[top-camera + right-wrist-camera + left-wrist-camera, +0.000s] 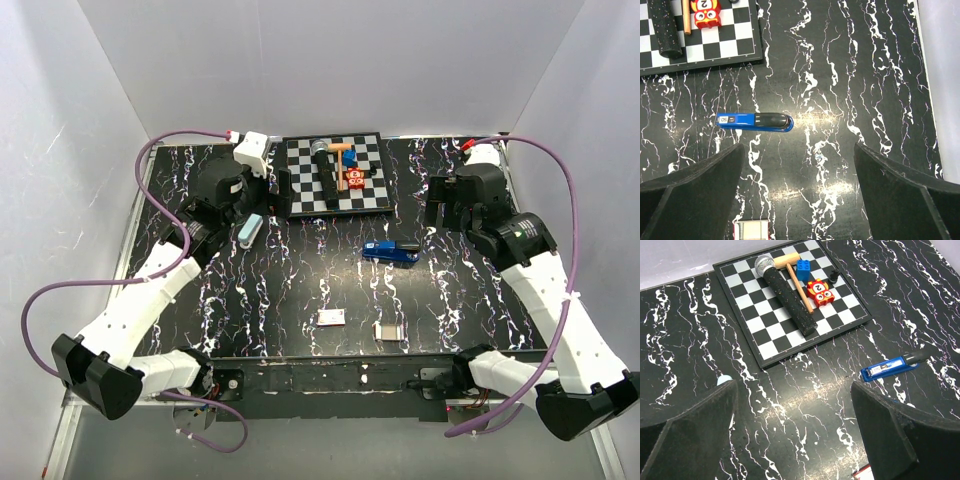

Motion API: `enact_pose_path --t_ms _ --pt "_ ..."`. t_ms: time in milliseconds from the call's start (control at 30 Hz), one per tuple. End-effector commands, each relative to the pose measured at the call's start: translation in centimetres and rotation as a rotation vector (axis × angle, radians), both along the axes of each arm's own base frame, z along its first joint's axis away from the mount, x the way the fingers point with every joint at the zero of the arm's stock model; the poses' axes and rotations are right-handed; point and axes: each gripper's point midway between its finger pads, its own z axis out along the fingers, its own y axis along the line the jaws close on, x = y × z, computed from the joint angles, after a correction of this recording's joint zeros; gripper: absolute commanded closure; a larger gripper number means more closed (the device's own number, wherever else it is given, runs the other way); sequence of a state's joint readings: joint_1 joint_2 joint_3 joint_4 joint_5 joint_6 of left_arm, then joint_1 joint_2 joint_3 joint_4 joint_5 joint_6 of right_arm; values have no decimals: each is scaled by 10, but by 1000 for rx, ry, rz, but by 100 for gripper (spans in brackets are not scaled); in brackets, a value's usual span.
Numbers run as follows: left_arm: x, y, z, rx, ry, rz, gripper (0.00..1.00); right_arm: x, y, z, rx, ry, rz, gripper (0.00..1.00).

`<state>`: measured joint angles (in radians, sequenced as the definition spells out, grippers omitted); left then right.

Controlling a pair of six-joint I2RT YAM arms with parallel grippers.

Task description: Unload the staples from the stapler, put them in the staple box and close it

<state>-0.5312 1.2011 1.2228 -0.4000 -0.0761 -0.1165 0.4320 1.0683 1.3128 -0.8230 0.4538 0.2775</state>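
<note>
The left gripper moves down and to its left in the wrist view next, toward the pale blue object below it, fingers astride its near end.
The stapler is a slim bright-blue bar with a dark top, lying flat on the black marbled table just right of centre. In the left wrist view the stapler lies to the right, beyond my right finger. In the right wrist view the stapler lies ahead and to the left. My left gripper hovers open at the back left, beside the chessboard. My right gripper hovers open at the back right. Both the left gripper and the right gripper have only bare table between their fingers.
A chessboard at the back centre carries a microphone, a wooden hammer, a blue block, a red number toy and a black pawn. A pale blue object lies by my left gripper. Two small boxes sit near the front.
</note>
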Motion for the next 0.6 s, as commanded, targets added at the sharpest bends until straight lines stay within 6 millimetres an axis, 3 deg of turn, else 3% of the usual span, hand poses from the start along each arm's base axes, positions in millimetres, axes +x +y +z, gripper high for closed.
enact_pose_path --t_ms 0,100,233,567 --pt "-7 9 5 4 -10 22 2 -2 -7 12 -29 -24 -6 2" --pt "-9 12 5 7 -7 29 2 -5 -7 16 -30 -34 20 2" --pt "-9 17 2 22 13 55 2 -11 12 20 16 -32 137 4" --pt "-10 56 -29 147 101 248 2 -27 57 1 132 97 355 9"
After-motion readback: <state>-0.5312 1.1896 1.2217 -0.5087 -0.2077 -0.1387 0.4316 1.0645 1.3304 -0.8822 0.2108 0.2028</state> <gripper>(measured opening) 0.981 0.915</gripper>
